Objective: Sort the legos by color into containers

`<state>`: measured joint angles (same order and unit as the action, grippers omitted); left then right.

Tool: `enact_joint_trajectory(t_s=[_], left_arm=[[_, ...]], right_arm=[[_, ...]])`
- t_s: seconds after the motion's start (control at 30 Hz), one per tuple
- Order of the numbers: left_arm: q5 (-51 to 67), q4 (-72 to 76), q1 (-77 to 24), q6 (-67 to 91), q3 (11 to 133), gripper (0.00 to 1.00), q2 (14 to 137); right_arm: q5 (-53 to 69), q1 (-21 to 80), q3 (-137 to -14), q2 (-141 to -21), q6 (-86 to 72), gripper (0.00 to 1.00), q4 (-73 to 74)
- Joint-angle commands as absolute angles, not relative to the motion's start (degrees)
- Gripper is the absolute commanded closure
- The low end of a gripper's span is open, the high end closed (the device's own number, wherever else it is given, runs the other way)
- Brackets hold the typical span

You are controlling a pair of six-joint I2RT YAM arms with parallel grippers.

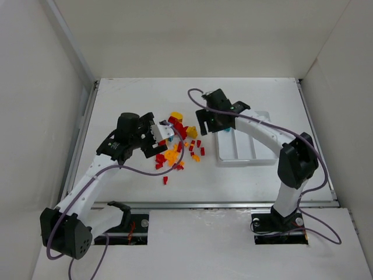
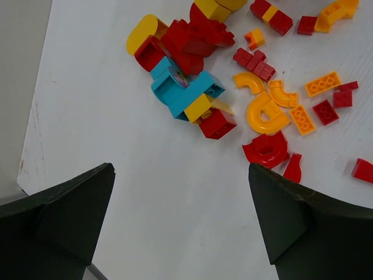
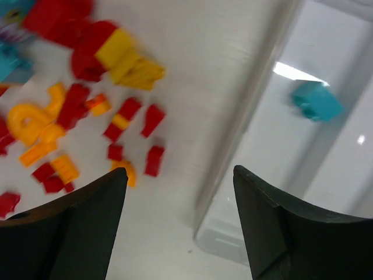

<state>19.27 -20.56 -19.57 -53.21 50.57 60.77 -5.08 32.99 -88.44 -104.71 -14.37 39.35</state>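
Next, my right gripper will move back and bring the jaws down around the red brick nearest the tray, which lies below with bare table beside it.
Red, orange-yellow and teal legos lie in a loose pile on the white table between the arms. My left gripper is open and empty at the pile's left edge. In the left wrist view its jaws stand wide over bare table, just short of a teal, yellow and red cluster. My right gripper is open and empty over the left rim of the white tray. In the right wrist view it straddles the tray rim. One teal brick lies in a tray compartment.
White walls close in the table on the left, back and right. A metal rail runs along the near edge. A lone red brick lies apart, nearer than the pile. The right wrist view is blurred.
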Motion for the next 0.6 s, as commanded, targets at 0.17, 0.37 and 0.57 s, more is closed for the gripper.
enact_joint_trajectory(t_s=[0.17, 0.37, 0.57], left_arm=[[15.4, -19.3, -23.3, -48.6, 46.8, 0.00, 55.6], [12.7, -18.8, -25.0, -46.7, 44.3, 0.00, 52.6], [11.5, -18.8, -26.3, -44.8, 43.8, 0.00, 51.5]], right_arm=[[0.0, 39.0, -84.9, -106.1, -9.8, 0.36, 35.7], [-2.4, 39.0, -89.2, -111.5, -12.0, 0.43, 39.6], [-0.6, 39.0, -86.7, -112.6, -16.4, 0.43, 37.2]])
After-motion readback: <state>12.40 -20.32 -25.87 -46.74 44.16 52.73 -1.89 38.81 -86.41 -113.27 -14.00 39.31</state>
